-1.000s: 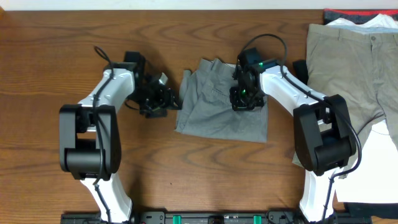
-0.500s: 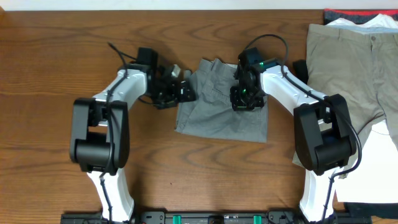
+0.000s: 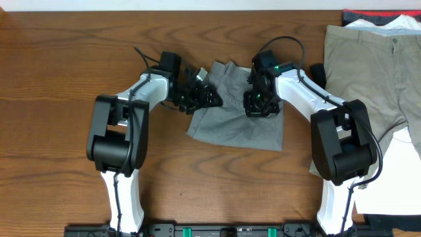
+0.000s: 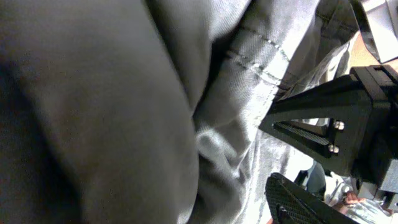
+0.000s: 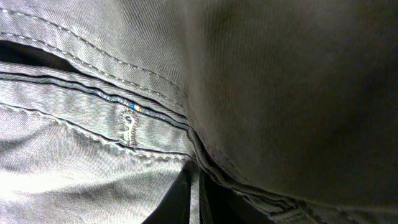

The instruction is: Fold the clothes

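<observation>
The robot will raise its right gripper and pull it toward the khaki trousers to free the fold of the grey shorts, since cloth is already between the left gripper's fingers.
The grey shorts [image 3: 233, 122] lie wrinkled in the middle of the table. My left gripper [image 3: 205, 97] is at their upper left edge. Grey cloth [image 4: 124, 112] fills the left wrist view, bunched between the jaws, which stand apart. One black finger [image 4: 305, 202] shows low on the right and the other is hidden. My right gripper [image 3: 258, 105] is down on the shorts' upper right part. In the right wrist view its dark fingers [image 5: 186, 199] are shut on nothing, resting against the cloth beside a stitched seam [image 5: 127, 124], and a fold drapes over them.
Khaki trousers [image 3: 371, 72] lie spread at the right side, over a white garment [image 3: 404, 151]. A red-black garment [image 3: 368, 13] shows at the far right edge. The right arm's black frame [image 4: 336, 124] stands close to my left gripper. Bare wood [image 3: 59, 79] lies to the left.
The left arm has swung right, from beside the shorts onto their left edge, and the cloth there has bunched up. The right gripper has stayed in place.
</observation>
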Tool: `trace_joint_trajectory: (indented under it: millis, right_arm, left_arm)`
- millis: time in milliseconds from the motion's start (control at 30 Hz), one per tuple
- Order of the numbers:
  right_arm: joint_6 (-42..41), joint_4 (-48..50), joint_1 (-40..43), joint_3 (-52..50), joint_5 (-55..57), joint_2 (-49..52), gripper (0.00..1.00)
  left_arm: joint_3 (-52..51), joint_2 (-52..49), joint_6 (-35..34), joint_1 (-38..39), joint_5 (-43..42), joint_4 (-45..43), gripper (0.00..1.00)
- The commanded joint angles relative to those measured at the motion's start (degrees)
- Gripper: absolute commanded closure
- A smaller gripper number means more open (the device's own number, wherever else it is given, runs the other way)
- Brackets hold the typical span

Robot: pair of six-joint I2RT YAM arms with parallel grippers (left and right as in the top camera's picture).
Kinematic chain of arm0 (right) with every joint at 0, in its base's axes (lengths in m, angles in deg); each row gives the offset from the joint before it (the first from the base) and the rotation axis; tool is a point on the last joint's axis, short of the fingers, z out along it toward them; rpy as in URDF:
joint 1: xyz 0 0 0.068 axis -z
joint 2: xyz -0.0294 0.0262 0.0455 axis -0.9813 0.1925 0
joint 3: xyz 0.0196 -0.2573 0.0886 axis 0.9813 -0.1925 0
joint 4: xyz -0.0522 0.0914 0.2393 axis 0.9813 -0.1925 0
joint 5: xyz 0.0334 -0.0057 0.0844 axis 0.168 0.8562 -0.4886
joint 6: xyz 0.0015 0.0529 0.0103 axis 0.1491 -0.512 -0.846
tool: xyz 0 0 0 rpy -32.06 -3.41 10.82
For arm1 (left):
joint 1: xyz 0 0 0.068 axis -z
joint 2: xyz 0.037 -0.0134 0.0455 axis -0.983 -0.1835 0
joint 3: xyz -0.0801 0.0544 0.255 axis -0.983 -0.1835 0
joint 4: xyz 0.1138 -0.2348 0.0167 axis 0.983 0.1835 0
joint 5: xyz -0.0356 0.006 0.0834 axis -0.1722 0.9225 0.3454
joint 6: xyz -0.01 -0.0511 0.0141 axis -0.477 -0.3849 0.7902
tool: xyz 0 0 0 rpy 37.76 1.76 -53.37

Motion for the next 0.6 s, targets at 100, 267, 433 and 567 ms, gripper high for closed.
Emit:
trace_joint_trajectory:
  millis: [100, 267, 433, 567]
  right_arm:
    - [-0.33, -0.24, 1.18, -2.45, 9.79, 4.59, 0.93]
    - [4.46, -1.38, 1.29, -2.23, 7.91, 4.35, 0.93]
    - [8.35, -9.11, 4.28, 1.95, 8.31, 1.51, 0.94]
    - [10.23, -12.90, 7.39, 6.27, 8.15, -4.22, 0.93]
  left_arm:
    - [-1.64, -3.48, 0.42, 3.58, 3.72, -1.20, 0.50]
    - [-1.64, -3.43, 0.33, 3.02, 3.85, -1.20, 0.89]
    - [-1.64, -1.64, 0.44, -0.52, 1.18, 0.57, 0.94]
    - [-1.64, 1.86, 1.88, -4.44, -5.86, 0.55, 0.94]
